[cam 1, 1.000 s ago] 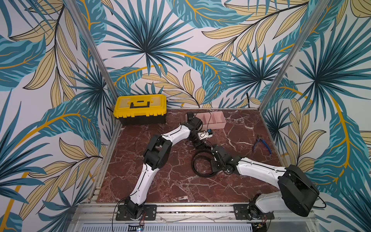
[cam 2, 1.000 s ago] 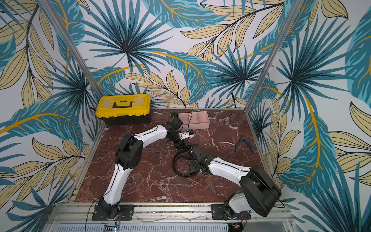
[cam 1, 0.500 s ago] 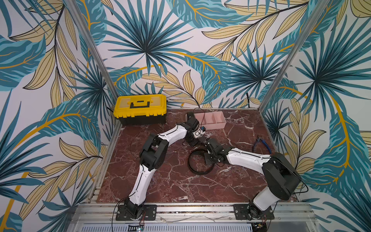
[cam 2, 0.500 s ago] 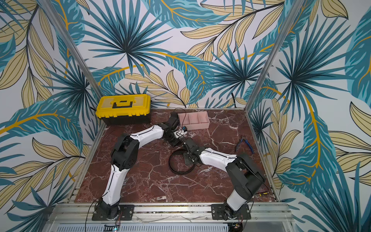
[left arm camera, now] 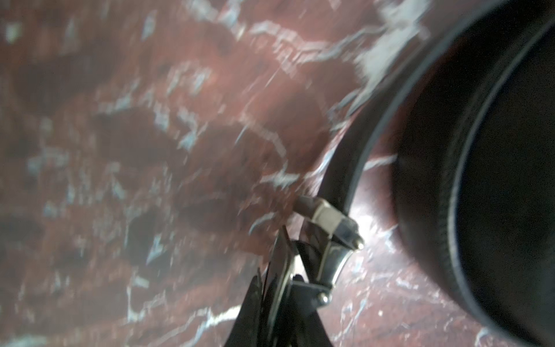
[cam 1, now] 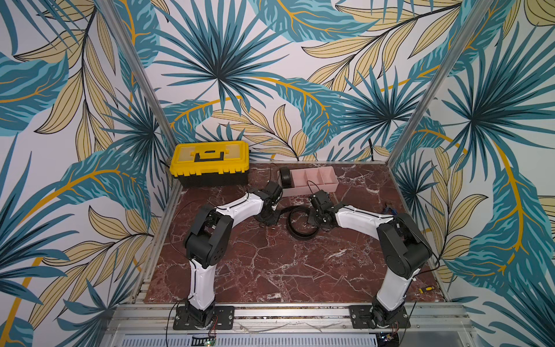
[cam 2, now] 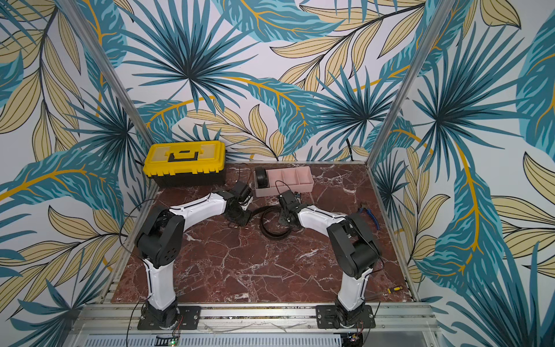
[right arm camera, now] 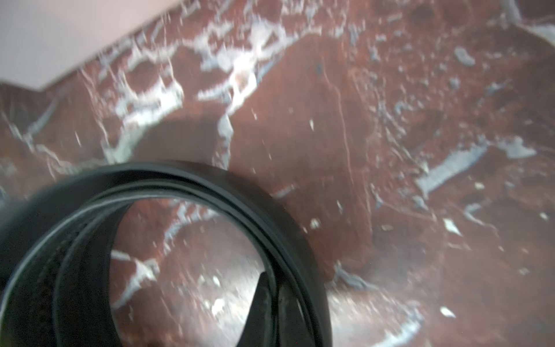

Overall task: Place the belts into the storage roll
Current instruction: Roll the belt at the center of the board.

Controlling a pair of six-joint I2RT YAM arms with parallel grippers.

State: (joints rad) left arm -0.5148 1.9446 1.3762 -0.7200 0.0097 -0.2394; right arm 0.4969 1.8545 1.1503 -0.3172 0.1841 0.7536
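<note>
I should pull my left gripper back and release the belt's end on the bare marble patch [cam 1: 269, 250] behind it, clear of the loop.
A loose black belt [cam 1: 301, 237] [cam 2: 274, 235] lies in an open loop on the marble table, in front of the pink storage box [cam 1: 327, 180] [cam 2: 301, 178]. My left gripper [cam 1: 269, 217] [left arm camera: 280, 270] is shut on this belt's end beside the metal buckle [left arm camera: 332, 240]. The right gripper [cam 1: 319, 217] [right arm camera: 274, 297] is shut on the loop's wall [right arm camera: 210, 186], one finger inside the ring. A second belt [cam 1: 285, 178] [cam 2: 261, 177], tightly coiled, stands in the box's leftmost compartment. The other compartments hold nothing.
A yellow-and-black toolbox [cam 1: 210, 162] stands at the back left, close to the box. Blue pliers [cam 1: 390, 208] lie near the right wall. A small screwdriver [cam 1: 426, 289] rests at the front right corner. Thin robot cables arc over the box's front.
The left gripper moved left from beside the box and pulled the buckle end along. The right arm drew the belt loop back toward the box, its elbow moving inward.
</note>
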